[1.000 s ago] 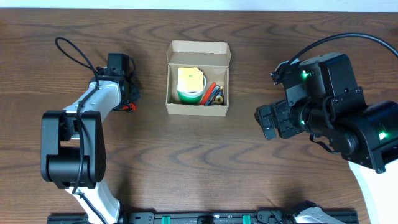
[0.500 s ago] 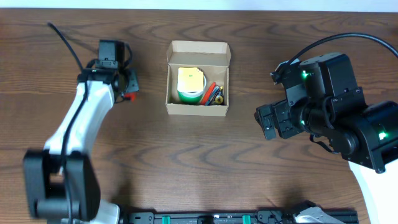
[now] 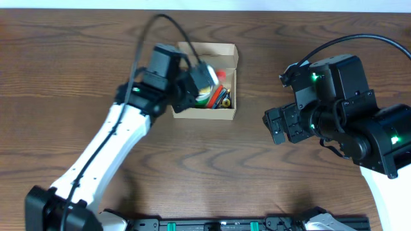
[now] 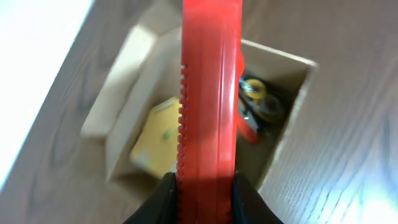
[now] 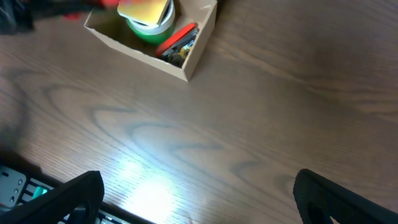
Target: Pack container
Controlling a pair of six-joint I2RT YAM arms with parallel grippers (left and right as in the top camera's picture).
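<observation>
I need to move my left gripper down and to the right in the overhead view, to the box's near side, because the yellow pad is covering the tape roll.
The container is a small tan cardboard box with its flap lid open at the far side. It holds a green tape roll with a yellow pad on top, and red and dark pens. My left gripper hovers over the box, shut on a long red toothed plastic tool, which hides part of the inside. My right gripper is open and empty, above bare table to the right of the box.
The brown wooden table runs all round the box. A white wall edge lies beyond the table's far side. A black rail runs along the near edge. The left arm's cable arcs above the box's left side.
My left arm has swung from the table's far left to above the box, carrying the red tool. The right arm has not moved.
</observation>
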